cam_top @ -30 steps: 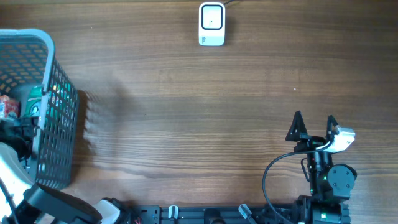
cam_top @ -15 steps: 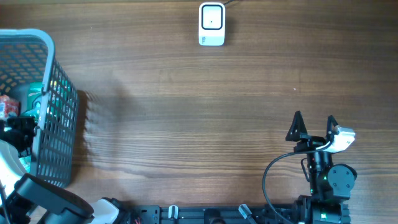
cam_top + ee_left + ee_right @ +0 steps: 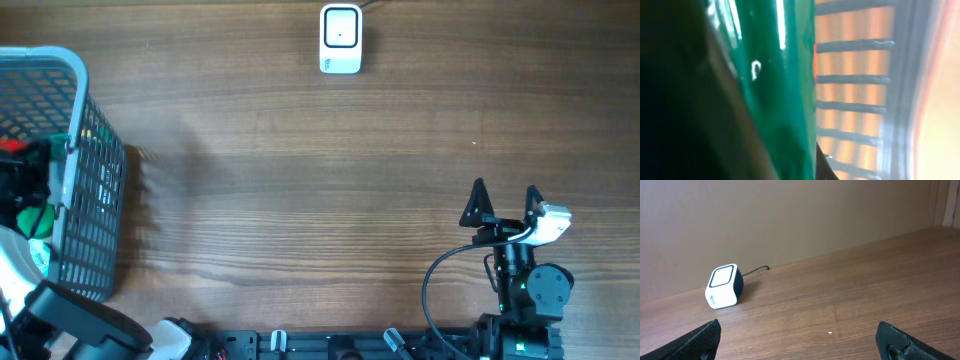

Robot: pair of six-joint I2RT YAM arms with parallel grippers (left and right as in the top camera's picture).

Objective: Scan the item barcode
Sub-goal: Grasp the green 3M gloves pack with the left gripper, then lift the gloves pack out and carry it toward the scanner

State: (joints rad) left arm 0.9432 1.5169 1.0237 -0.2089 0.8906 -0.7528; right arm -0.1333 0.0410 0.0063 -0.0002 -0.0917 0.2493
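My left gripper is holding the green packet (image 3: 775, 90) and will next rise over the side of the basket, carry it to the tabletop in front of the scanner, lower it and let go, because that tabletop is bare.
A glossy green packet (image 3: 775, 90) fills the left half of the left wrist view, pressed close to the camera. My left gripper (image 3: 25, 185) is down inside the grey mesh basket (image 3: 95, 190) at the far left and shut on this packet; a bit of green (image 3: 33, 220) shows beside it from above. The white barcode scanner (image 3: 340, 38) stands at the table's far edge, also in the right wrist view as the scanner (image 3: 724, 286). My right gripper (image 3: 505, 200) rests open near the front right, nothing between its fingers (image 3: 800, 340).
The basket wall (image 3: 855, 105) runs just right of the packet. A red item (image 3: 10, 147) lies in the basket beyond my left gripper. The scanner's cable runs off the far edge. Bare wooden table lies between basket, scanner and right arm.
My left gripper has shut on the green packet inside the basket and shifted toward the basket's far side. The right arm has not moved.
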